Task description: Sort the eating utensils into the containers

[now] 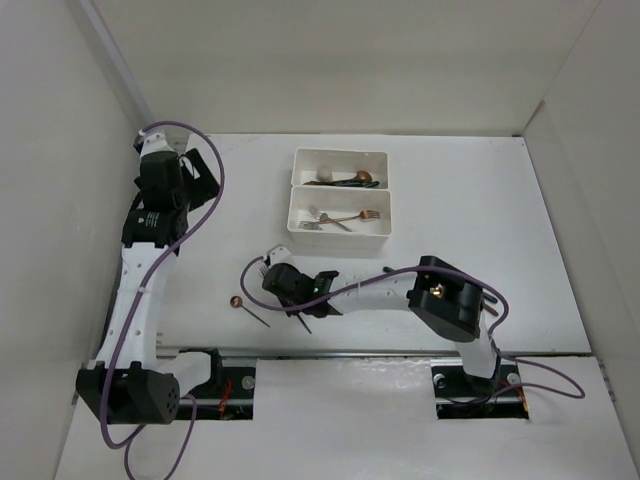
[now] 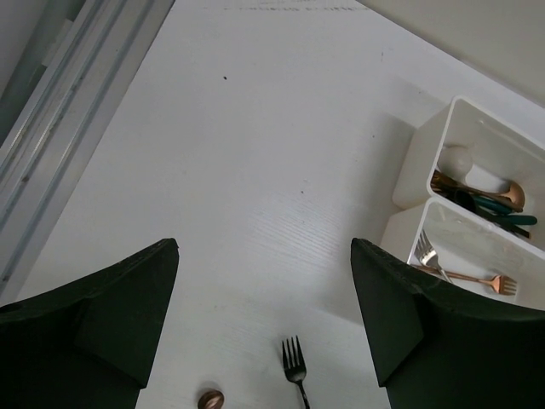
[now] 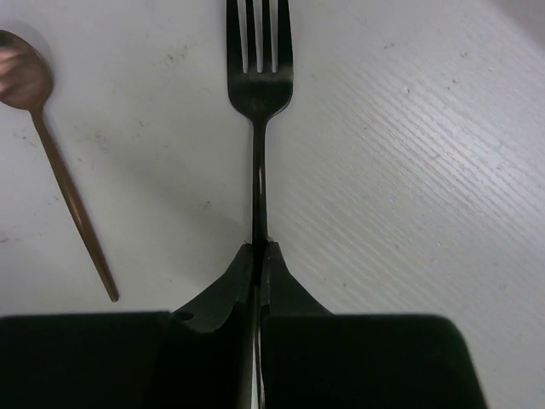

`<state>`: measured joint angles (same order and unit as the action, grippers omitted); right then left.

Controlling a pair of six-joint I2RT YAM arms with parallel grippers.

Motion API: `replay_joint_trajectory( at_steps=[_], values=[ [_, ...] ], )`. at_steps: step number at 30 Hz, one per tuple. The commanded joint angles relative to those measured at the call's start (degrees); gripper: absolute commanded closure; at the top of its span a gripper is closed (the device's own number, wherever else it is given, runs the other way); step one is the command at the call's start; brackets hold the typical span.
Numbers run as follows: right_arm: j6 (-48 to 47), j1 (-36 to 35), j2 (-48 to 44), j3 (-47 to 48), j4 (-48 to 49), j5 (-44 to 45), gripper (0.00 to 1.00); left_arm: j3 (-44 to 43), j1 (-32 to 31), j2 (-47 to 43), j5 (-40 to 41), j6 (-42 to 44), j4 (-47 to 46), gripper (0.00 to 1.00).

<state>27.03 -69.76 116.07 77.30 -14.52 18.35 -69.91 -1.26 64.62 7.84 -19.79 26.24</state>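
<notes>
The right gripper lifts the black fork next, carries it outward and lowers to release it inside the near tray [image 1: 338,215], since that lies outward and already holds forks.
My right gripper [image 3: 259,251] is shut on the handle of a black fork [image 3: 260,77], tines pointing away, low over the table. In the top view this gripper [image 1: 276,277] is left of centre, with the fork's tines [image 1: 262,266] ahead of it. A copper spoon [image 3: 51,153] lies just to its left on the table [image 1: 248,308]. Two joined white trays sit at the back centre. The far tray [image 1: 340,151] holds spoons and the near tray [image 1: 340,233] holds forks. My left gripper [image 2: 264,307] is open and empty, raised at the far left [image 1: 195,170].
In the left wrist view the fork [image 2: 295,366] and the spoon's bowl [image 2: 210,399] lie below the open jaws, with the trays [image 2: 410,166] to the right. White walls enclose the table on the left, back and right. A rail [image 1: 340,352] runs along the near edge.
</notes>
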Motion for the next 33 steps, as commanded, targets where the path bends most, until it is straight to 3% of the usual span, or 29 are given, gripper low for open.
replay_joint_trajectory(
  at_steps=[1,6,11,18,27,33],
  values=[
    [0.31,-0.20,4.87,-2.33,-1.21,-3.15,1.00,-0.40,0.29,-2.04,0.60,0.80,-0.66,0.20],
    [-6.36,1.11,-0.48,-2.33,-1.74,-1.12,1.00,0.65,0.29,-2.57,-0.53,0.81,-1.19,0.20],
    [-21.00,3.74,-10.23,2.85,-5.77,1.07,1.00,1.18,0.29,-3.71,-1.07,0.81,-1.19,0.20],
    [-42.18,10.42,-16.22,10.24,-9.12,-2.09,1.00,2.76,0.29,-4.24,-3.43,1.33,-1.19,0.20],
    [-58.48,22.20,-16.23,11.57,-6.40,-8.77,1.00,7.76,0.29,-2.04,-11.78,-5.60,1.08,0.23],
    [-69.73,24.22,-11.66,11.03,-5.26,-10.26,1.00,15.41,0.29,1.20,-18.28,-11.75,6.62,0.26]
  ],
)
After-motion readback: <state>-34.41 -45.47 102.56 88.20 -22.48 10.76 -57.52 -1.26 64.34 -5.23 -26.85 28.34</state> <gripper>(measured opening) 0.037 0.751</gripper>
